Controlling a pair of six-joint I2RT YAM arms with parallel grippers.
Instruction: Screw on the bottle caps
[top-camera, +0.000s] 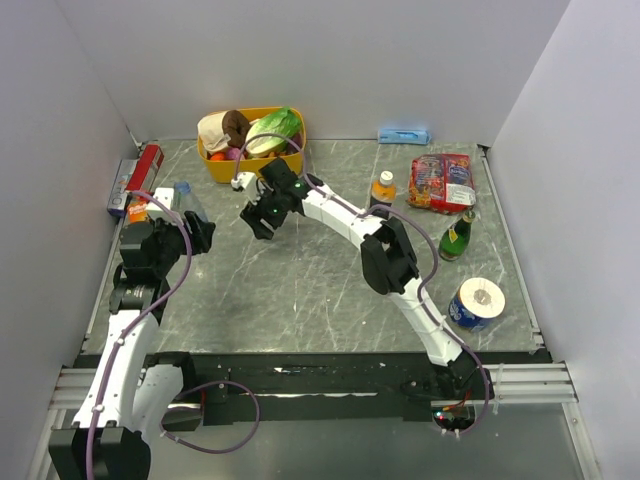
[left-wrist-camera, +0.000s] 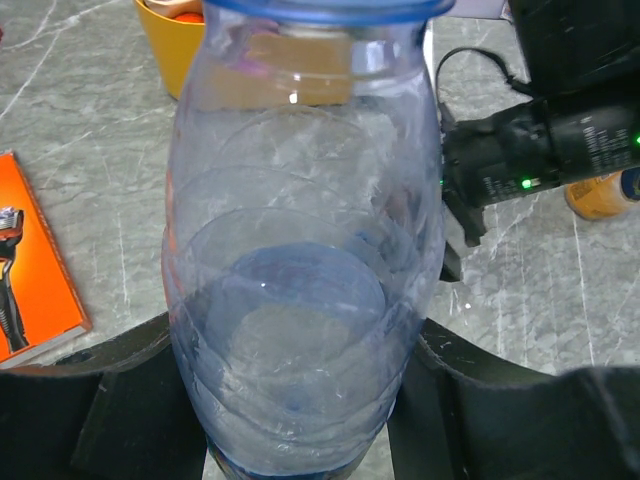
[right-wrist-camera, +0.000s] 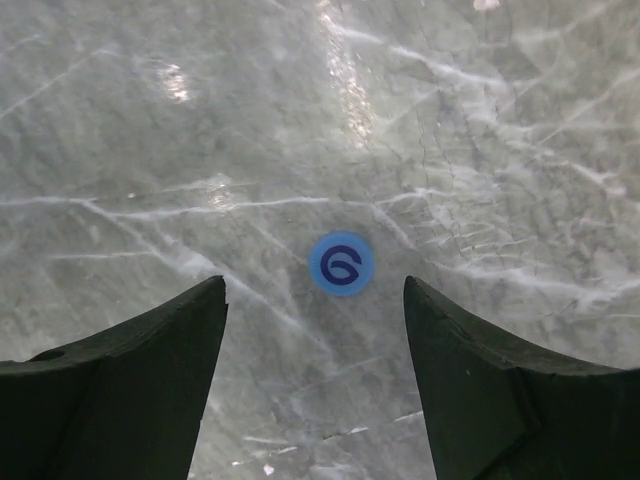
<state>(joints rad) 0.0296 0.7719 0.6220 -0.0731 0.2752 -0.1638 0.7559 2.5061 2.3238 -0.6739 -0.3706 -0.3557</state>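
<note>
The blue cap (right-wrist-camera: 341, 264) lies flat on the marble below the fingers, so my right gripper will come down on it, a finger at each side of its rim.
My left gripper (left-wrist-camera: 300, 400) is shut on the clear water bottle (left-wrist-camera: 300, 230), its dark fingers (left-wrist-camera: 120, 400) pressed against both sides of the lower body. In the top view this bottle (top-camera: 185, 196) is at the table's left side, in front of the left gripper (top-camera: 194, 232). A blue cap (right-wrist-camera: 341, 264) with a dark logo lies flat on the marble. My right gripper (right-wrist-camera: 313, 290) hangs open above it, the cap just beyond the gap between the fingertips. From above, the right gripper (top-camera: 262, 216) is left of centre. The orange-liquid bottle (top-camera: 383, 189) stands upright at the back right with a pale top.
A yellow basket (top-camera: 214, 172) of toy food stands at the back. An orange-red box (top-camera: 137, 178) lies at the far left. A snack bag (top-camera: 441, 181), a dark green bottle (top-camera: 457, 235) and a blue-and-white can (top-camera: 475, 304) are on the right. A small blue object (top-camera: 403, 135) is by the back wall.
</note>
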